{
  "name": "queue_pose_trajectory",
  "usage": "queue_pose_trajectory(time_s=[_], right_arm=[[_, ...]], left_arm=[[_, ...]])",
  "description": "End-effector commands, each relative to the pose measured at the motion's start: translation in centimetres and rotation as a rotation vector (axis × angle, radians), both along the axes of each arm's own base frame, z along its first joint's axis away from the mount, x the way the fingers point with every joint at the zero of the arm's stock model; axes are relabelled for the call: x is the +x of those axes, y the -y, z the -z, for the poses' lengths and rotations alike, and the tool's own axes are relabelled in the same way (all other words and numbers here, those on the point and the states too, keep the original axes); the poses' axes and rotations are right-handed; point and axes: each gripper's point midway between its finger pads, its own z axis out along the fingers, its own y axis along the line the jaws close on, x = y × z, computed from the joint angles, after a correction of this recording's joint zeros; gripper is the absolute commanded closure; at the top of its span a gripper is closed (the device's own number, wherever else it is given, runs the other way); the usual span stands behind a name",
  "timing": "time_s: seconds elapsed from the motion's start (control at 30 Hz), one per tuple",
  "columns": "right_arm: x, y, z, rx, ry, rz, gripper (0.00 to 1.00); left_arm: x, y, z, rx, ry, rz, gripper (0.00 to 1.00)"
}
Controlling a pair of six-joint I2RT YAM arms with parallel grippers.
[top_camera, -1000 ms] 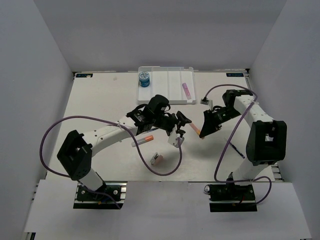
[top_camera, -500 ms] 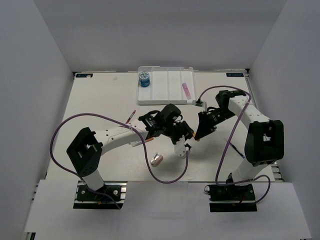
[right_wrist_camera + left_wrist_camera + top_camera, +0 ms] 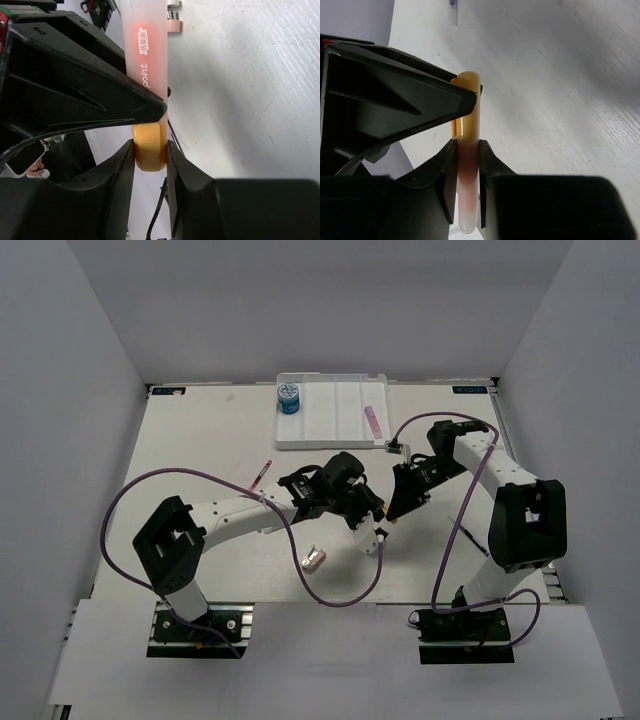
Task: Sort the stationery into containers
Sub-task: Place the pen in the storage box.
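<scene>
I will next move the orange-capped marker outward with my left gripper over the pink marker's tray section (image 3: 373, 412) and lower it to release it, since a marker is already there.
An orange-capped marker (image 3: 387, 520) with a pale pink body is held between both grippers just right of the table's middle. My left gripper (image 3: 375, 514) is shut on its pale body (image 3: 468, 195). My right gripper (image 3: 393, 506) is shut on its orange cap (image 3: 149, 150). The white divided tray (image 3: 345, 438) lies at the back centre. It holds a blue roll (image 3: 289, 398) at its left end and a pink marker (image 3: 371, 420) at the right. A red pen (image 3: 259, 476) lies just behind the left arm. A pinkish eraser (image 3: 314, 559) lies near the front.
Purple cables (image 3: 130, 495) loop off both arms over the table. A thin dark pen (image 3: 470, 532) lies by the right arm's base. White walls close in the table on the left, back and right.
My left gripper has swung right and closed on the marker that the right gripper was holding. The right gripper has shifted a little left with it. Eraser and tray items have not moved.
</scene>
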Motion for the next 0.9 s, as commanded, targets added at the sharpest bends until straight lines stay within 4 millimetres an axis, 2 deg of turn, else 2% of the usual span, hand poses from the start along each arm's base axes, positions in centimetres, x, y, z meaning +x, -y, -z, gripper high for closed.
queue_pose_trajectory(time_s=[0.0, 0.03, 0.1, 0.13, 0.17, 0.2, 0.27, 0.3, 0.33, 0.37, 0.4, 0.43, 0.47, 0.5, 0.53, 0.57, 0.6, 0.63, 0.67, 0.7, 0.73, 0.77, 0.8, 0.83, 0.87], right_arm=[[0.2, -0.8, -1.6, 0.068, -0.013, 0.022, 0.94], [0.3, -0.9, -1.8, 0.078, -0.013, 0.022, 0.76], [0.4, -0.9, -2.2, 0.085, -0.011, 0.018, 0.63], [0.7, -0.7, -2.2, 0.072, -0.005, 0.026, 0.49], [1.2, -0.4, -2.3, 0.056, 0.01, 0.038, 0.44], [3.1, -0.1, -2.8, 0.042, 0.083, 0.064, 0.41], [6.3, 1.8, -3.0, -0.068, 0.167, 0.155, 0.34], [9.7, 3.5, -4.0, -0.124, 0.295, 0.221, 0.26], [11.3, 4.4, -4.8, -0.147, 0.344, 0.266, 0.22], [13.0, 5.1, -5.5, -0.168, 0.378, 0.317, 0.18], [15.9, 8.3, -7.0, -0.212, 0.452, 0.423, 0.11], [17.7, 9.2, -8.0, -0.218, 0.509, 0.468, 0.11], [19.5, 11.7, -8.7, -0.254, 0.53, 0.556, 0.11], [20.2, 12.6, -8.5, -0.272, 0.531, 0.59, 0.11], [21.4, 13.2, -9.3, -0.266, 0.568, 0.617, 0.11], [22.1, 14.7, -9.1, -0.3, 0.566, 0.666, 0.11], [22.6, 15.8, -8.6, -0.343, 0.571, 0.699, 0.11], [22.8, 17.1, -8.3, -0.358, 0.574, 0.735, 0.11], [22.7, 17.5, -7.7, -0.366, 0.567, 0.74, 0.11], [22.5, 18.0, -7.2, -0.382, 0.566, 0.74, 0.12], [21.7, 18.5, -6.1, -0.392, 0.538, 0.751, 0.12], [21.4, 18.7, -5.6, -0.394, 0.536, 0.748, 0.13], [21.0, 19.0, -5.1, -0.405, 0.533, 0.744, 0.14], [20.0, 19.3, -4.1, -0.415, 0.513, 0.75, 0.14], [19.9, 19.4, -3.8, -0.418, 0.523, 0.751, 0.14]], left_arm=[[-0.8, -0.8, -1.0, -0.023, -0.045, -0.049, 0.79], [-0.8, -0.8, -1.0, -0.028, -0.055, -0.064, 0.83], [-0.5, -0.9, -1.6, -0.066, -0.083, -0.121, 0.94], [-0.4, -1.0, -1.7, -0.072, -0.094, -0.14, 1.0], [-0.5, -1.0, -2.1, -0.086, -0.128, -0.167, 1.0], [-0.3, -1.0, -2.5, -0.099, -0.144, -0.198, 1.0], [-0.2, -0.9, -2.8, -0.104, -0.239, -0.274, 1.0], [0.5, -1.1, -3.2, -0.114, -0.282, -0.316, 1.0], [0.9, -0.9, -3.6, -0.13, -0.346, -0.363, 1.0], [0.7, -0.6, -2.6, -0.117, -0.478, -0.458, 1.0], [2.4, -0.2, -4.6, -0.167, -0.515, -0.514, 1.0], [3.2, -0.2, -4.8, -0.191, -0.624, -0.629, 1.0], [5.3, 0.4, -5.3, -0.227, -0.682, -0.709, 1.0], [5.8, 1.1, -5.5, -0.241, -0.734, -0.753, 1.0], [7.1, 1.1, -5.8, -0.27, -0.846, -0.843, 1.0], [8.3, 1.2, -5.6, -0.277, -0.907, -0.905, 1.0], [10.8, 2.6, -6.2, -0.326, -0.95, -0.958, 1.0], [13.2, 2.1, -6.4, -0.38, -1.04, -1.065, 1.0], [15.4, 2.2, -6.8, -0.432, -1.062, -1.12, 1.0], [18.3, 3.3, -7.5, -0.515, -1.116, -1.17, 1.0], [21.0, 2.4, -8.1, -0.615, -1.208, -1.267, 1.0], [23.6, 1.6, -8.3, -0.718, -1.209, -1.363, 0.99], [25.5, 1.6, -8.0, -0.787, -1.22, -1.412, 0.97], [27.1, 1.5, -8.9, -0.887, -1.237, -1.404, 0.95], [28.0, 1.1, -8.9, -0.946, -1.205, -1.421, 0.9]])
